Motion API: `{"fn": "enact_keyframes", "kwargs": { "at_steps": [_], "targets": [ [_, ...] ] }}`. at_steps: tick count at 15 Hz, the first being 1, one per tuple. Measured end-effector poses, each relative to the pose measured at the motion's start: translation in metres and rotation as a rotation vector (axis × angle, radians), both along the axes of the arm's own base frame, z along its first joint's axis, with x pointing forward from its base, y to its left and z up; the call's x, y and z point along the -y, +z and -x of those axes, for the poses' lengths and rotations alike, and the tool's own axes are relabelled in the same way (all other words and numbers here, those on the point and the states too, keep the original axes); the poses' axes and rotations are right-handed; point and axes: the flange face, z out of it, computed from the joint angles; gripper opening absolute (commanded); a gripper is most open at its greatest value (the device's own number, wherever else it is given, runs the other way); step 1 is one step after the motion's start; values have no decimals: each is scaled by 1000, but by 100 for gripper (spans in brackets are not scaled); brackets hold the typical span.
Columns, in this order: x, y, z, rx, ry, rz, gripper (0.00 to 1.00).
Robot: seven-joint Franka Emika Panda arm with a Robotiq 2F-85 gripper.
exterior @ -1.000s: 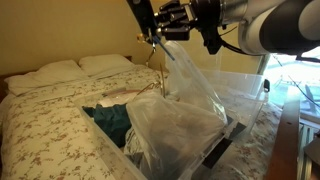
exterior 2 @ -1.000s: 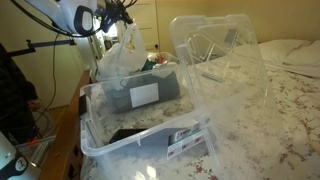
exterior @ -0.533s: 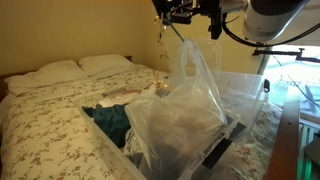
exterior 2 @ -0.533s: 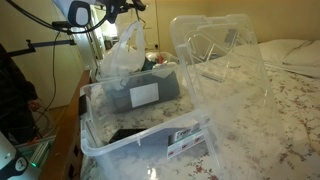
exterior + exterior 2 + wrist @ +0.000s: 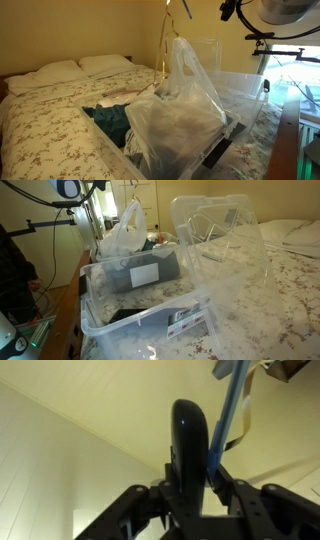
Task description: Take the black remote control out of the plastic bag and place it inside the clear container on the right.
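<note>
The gripper tips downward next and moves down past the plastic bag (image 5: 185, 85) to release the remote inside the clear container, since the container's opening lies below the gripper.
In the wrist view my gripper (image 5: 190, 485) is shut on the black remote control (image 5: 187, 450), which stands up between the fingers against the ceiling. A blue stick (image 5: 228, 410) runs beside it. In both exterior views the gripper is above the top edge and out of frame. The plastic bag (image 5: 185, 85) stands peaked in the bin with teal cloth (image 5: 108, 120); it also shows in an exterior view (image 5: 125, 230). The clear container (image 5: 222, 230) stands tilted beside that bin, and shows behind the bag in an exterior view (image 5: 240, 85).
The bins rest on a bed with a floral cover (image 5: 50, 110) and pillows (image 5: 75, 68). A second clear bin (image 5: 150, 320) sits in front. A camera stand (image 5: 40, 225) and a wooden bed rail (image 5: 288, 140) are at the sides.
The gripper has risen out of the top of both exterior views. The bag has stretched up into a taller peak and stays in the bin.
</note>
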Motion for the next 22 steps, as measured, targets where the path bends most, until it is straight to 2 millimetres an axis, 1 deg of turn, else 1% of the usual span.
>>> {"fn": "enact_keyframes", "kwargs": {
  "at_steps": [2,4,5,6,9,11,17,22],
  "targets": [
    [9,-1,0,31,-74,63,16],
    [18,-13,-6,47,-139,145,16],
    [22,-22,-10,51,-170,186,16],
    [26,-33,-15,43,-199,228,16],
    [43,-77,-27,-15,-289,357,16],
    [52,-103,-30,-69,-346,441,16],
    [72,-163,-23,-285,-478,659,16],
    [88,-219,-20,-506,-543,802,16]
  ]
}}
